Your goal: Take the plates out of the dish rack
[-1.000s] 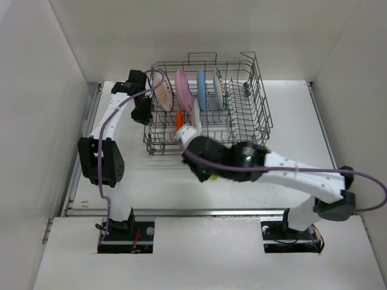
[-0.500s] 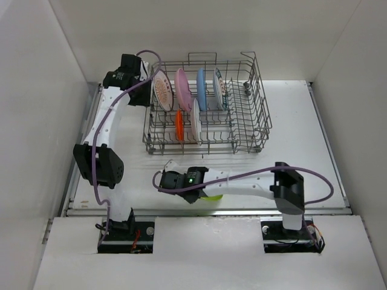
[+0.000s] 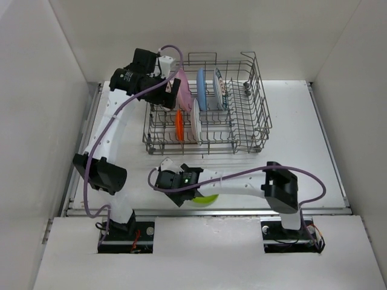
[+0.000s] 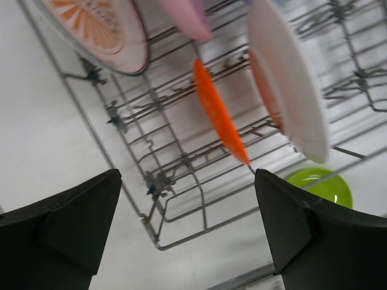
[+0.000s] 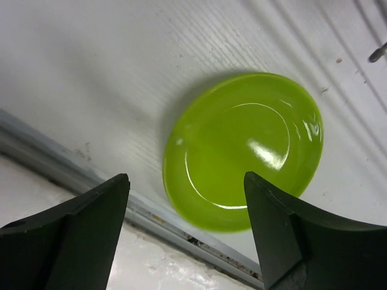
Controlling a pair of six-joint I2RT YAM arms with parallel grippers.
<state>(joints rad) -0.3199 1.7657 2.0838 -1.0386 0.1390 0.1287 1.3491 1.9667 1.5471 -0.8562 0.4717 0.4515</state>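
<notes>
The white plate stands outside my fingers, so my left gripper lowers onto the white plate's upper rim (image 3: pixel 196 120) (image 4: pixel 297 77) past the orange plate next.
The grey wire dish rack (image 3: pixel 242 130) stands at the back of the table. In it upright are a pink plate (image 3: pixel 183 90), a blue plate (image 3: pixel 201 88), a teal-rimmed white plate (image 3: pixel 219 88), an orange plate (image 3: pixel 179 125) and a white plate (image 3: pixel 195 121). My left gripper (image 3: pixel 169 93) hovers open over the rack's back left corner with nothing between its fingers. Its wrist view shows the red-patterned plate (image 4: pixel 100 27), the orange plate (image 4: pixel 221 118) and the white plate (image 4: pixel 290 90) below. A lime green plate (image 5: pixel 242 151) lies flat by the table's front edge. My right gripper (image 5: pixel 184 229) stands open just above it.
White walls close in the table on the left, back and right. A metal rail (image 5: pixel 72 166) runs along the table's front edge right beside the lime plate (image 3: pixel 207 198). Raised wire handles (image 3: pixel 202 57) top the rack.
My right gripper has opened, leaving the lime plate on the table by the front edge. My left gripper has swung from the rack's left side to over its back corner and opened.
</notes>
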